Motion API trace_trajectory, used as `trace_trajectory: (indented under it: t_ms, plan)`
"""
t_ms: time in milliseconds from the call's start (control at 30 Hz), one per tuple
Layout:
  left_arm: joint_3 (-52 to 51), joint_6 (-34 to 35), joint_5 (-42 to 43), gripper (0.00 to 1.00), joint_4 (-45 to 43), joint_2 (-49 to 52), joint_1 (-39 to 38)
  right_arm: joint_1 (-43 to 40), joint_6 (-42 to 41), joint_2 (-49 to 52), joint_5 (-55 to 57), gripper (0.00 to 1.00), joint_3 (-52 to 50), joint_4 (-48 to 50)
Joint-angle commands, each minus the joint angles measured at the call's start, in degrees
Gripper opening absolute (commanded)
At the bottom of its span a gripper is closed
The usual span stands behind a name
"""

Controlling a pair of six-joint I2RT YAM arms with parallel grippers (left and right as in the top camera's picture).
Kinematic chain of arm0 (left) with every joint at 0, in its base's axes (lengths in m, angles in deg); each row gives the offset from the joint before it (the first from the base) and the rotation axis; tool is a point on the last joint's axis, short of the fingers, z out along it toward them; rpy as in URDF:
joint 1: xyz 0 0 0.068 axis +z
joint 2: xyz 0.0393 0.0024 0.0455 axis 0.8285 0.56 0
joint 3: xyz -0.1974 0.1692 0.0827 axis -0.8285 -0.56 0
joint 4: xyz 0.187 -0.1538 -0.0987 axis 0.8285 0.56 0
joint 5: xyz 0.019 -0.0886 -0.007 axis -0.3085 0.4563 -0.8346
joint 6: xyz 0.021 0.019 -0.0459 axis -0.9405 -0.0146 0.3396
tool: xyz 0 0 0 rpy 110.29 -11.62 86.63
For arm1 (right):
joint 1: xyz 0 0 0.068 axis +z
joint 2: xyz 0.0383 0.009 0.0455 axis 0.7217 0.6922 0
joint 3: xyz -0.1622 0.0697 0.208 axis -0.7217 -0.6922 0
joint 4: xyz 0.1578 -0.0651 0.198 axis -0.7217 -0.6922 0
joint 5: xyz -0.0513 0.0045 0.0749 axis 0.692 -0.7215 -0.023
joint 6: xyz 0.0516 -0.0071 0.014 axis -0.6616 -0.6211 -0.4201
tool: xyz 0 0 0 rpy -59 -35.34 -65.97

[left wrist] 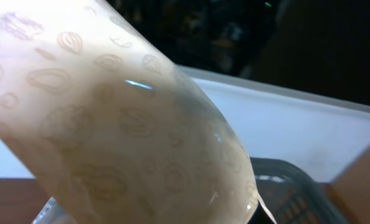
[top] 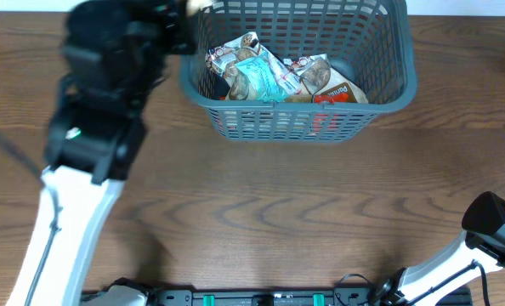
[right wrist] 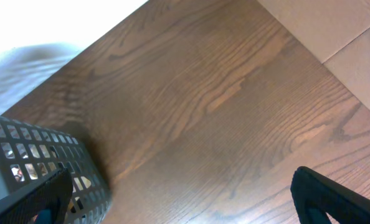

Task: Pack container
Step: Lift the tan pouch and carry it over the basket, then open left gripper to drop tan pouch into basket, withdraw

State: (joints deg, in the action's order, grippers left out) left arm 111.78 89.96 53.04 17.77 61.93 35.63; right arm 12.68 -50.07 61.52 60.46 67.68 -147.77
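The snack packets lie below my left gripper, to its right in the overhead view, so it will next move sideways and down over them and let go of its packet.
The container point(top: 388, 93), a grey-blue slotted basket, stands at the back middle of the table with several snack packets point(top: 261, 76) lying in it. My left gripper point(top: 180, 30) hovers blurred over the basket's left rim. In the left wrist view a cream packet point(left wrist: 110, 124) printed with nut shapes fills the frame and hides the fingers; the gripper is shut on it, and the basket rim point(left wrist: 291, 177) shows below it. My right gripper point(right wrist: 182, 205) is open over bare wood, with nothing between its fingers, and the basket wall point(right wrist: 42, 155) lies to its left.
The brown wooden table point(top: 269, 212) stretches in front of the basket. My right arm point(top: 490, 225) rests at the front right corner. A black rail with green clips point(top: 261, 297) runs along the front edge. A white surface point(left wrist: 309, 124) lies beyond the table.
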Motion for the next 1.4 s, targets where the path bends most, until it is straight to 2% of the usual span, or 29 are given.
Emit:
trace_trajectory:
  t_ms: [0, 233, 433, 867, 1300, 1367]
  plan:
    - [0.61, 0.55, -0.59, 0.06, -2.45, 4.22, -3.3, -0.15, -0.81, 0.07, -0.24, 0.99, -0.33, -0.09]
    - [0.61, 0.04, -0.59, 0.06, -6.19, 11.26, -8.22, -0.15, -0.81, 0.07, -0.24, 0.99, -0.33, -0.09]
    - [0.61, -0.22, -0.61, 0.06, -6.1, 16.11, -10.38, -0.15, -0.81, 0.07, -0.24, 0.99, -0.33, -0.09]
    - [0.61, -0.22, -0.63, 0.05, -2.67, 26.93, -10.25, -0.15, -0.81, 0.07, -0.24, 0.99, -0.33, -0.09]
    - [0.59, -0.35, -0.68, 0.06, 2.05, 29.86, -10.23, -0.15, -0.81, 0.07, -0.24, 0.99, -0.33, -0.09]
    - [0.59, -0.37, -0.68, 0.1, 2.54, 30.21, -10.25, -0.15, -0.81, 0.07, -0.24, 0.99, -0.33, -0.09]
